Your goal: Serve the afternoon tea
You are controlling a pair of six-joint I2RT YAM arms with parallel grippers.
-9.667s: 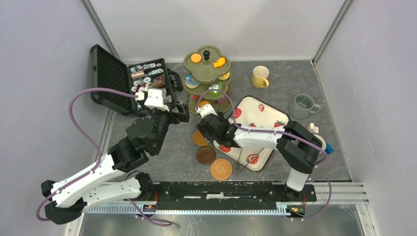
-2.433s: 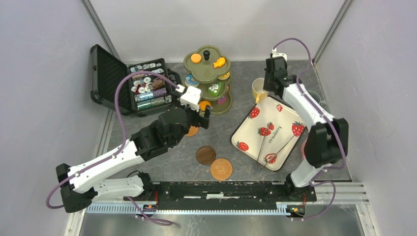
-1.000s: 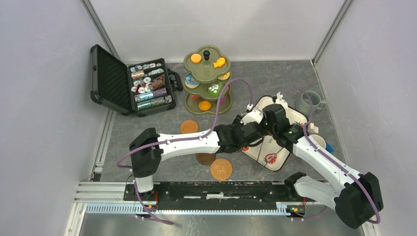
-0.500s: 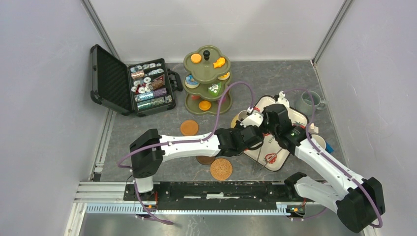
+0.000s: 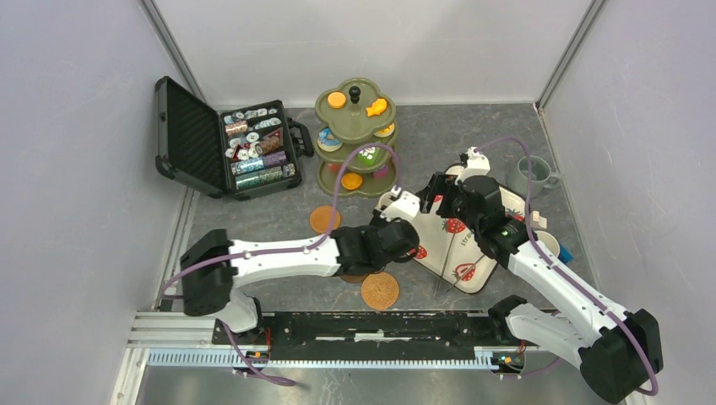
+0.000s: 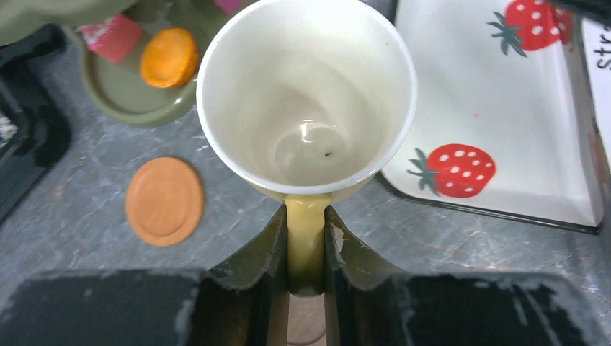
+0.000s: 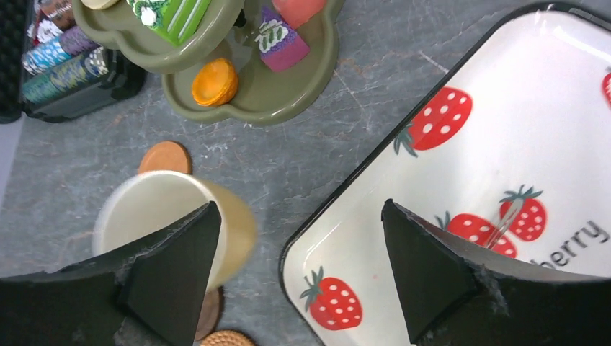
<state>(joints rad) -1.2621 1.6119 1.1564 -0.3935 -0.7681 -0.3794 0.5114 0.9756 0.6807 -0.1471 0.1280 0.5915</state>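
The mug in my left gripper should go to the left in the top view next, then down onto the bare orange coaster (image 5: 324, 219) (image 6: 165, 201) to the left of my gripper, and I should release it there.
My left gripper (image 6: 306, 223) is shut on the handle of the yellow mug (image 6: 306, 94), which hangs upright and empty over the grey table just left of the strawberry tray (image 6: 504, 108). The right wrist view shows the mug (image 7: 234, 231) beside my right gripper (image 7: 299, 245), whose jaws stand wide open and hold nothing, above the tray's near-left corner. An orange coaster (image 5: 324, 219), a dark brown coaster (image 7: 209, 313) and a woven coaster (image 5: 380, 289) lie close by. The olive-green stand (image 5: 355, 126) holds small toy cakes. My left wrist hides the mug in the top view.
A black case of poker chips (image 5: 245, 152) lies open at the back left. A grey-green mug (image 5: 523, 177) stands at the right, and a pale mug (image 5: 547, 243) sits partly behind my right arm. Two forks (image 5: 447, 261) lie on the tray.
My right gripper let go of the yellow mug and opened wide. My left gripper shut on the handle and carried the mug left, off the tray's edge, toward the coasters.
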